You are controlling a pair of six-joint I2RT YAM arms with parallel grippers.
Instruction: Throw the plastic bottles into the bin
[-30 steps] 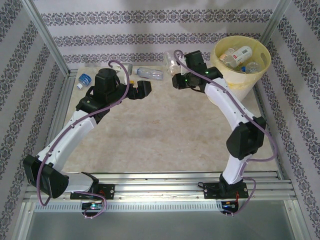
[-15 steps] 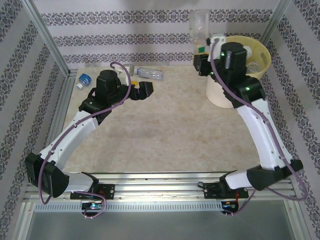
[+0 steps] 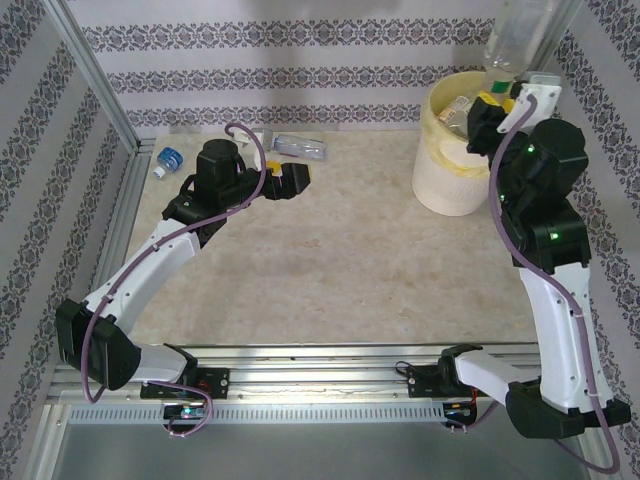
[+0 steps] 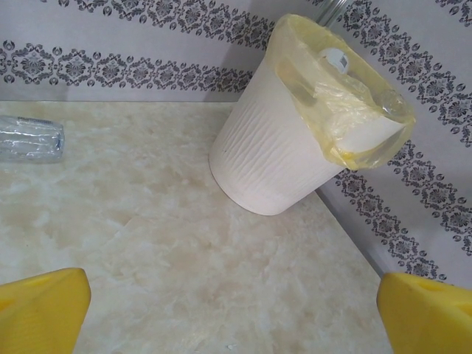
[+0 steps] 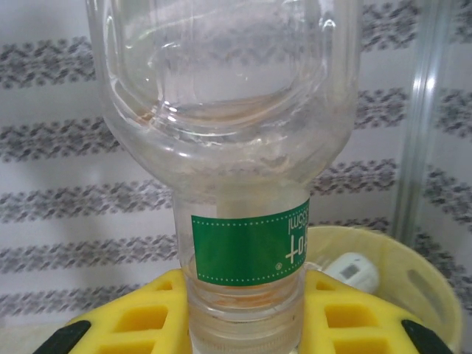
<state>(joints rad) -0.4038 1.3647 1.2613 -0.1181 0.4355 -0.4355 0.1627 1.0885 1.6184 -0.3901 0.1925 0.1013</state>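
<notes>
The right gripper moves outward and down over the bin's opening (image 3: 462, 108) (image 5: 369, 269) next and releases the clear bottle, since the bottle still hangs high above the bin's rim.
My right gripper (image 3: 503, 95) is shut on a clear plastic bottle (image 3: 525, 35) and holds it upside down, high over the far right side of the bin (image 3: 447, 185). In the right wrist view the yellow pads (image 5: 140, 318) clamp the bottle (image 5: 247, 247) just below its green label, with the bin's rim (image 5: 436, 289) behind and below. The pale-yellow bin holds other bottles (image 3: 458, 108). My left gripper (image 3: 290, 178) hangs open and empty over the back left of the table. A clear bottle (image 3: 300, 147) lies just beyond it, and a white-capped one (image 3: 168, 160) with a blue label lies at the far left.
The left wrist view shows the bin (image 4: 280, 140), lined with a yellow bag, close to the right wall, and the clear bottle (image 4: 29, 139) at the left edge. Metal frame posts and patterned walls close in the table (image 3: 330, 270) on three sides.
My right arm has swung from the back middle of the table up and to the right, carrying the clear bottle to above the bin. The left arm has barely moved.
</notes>
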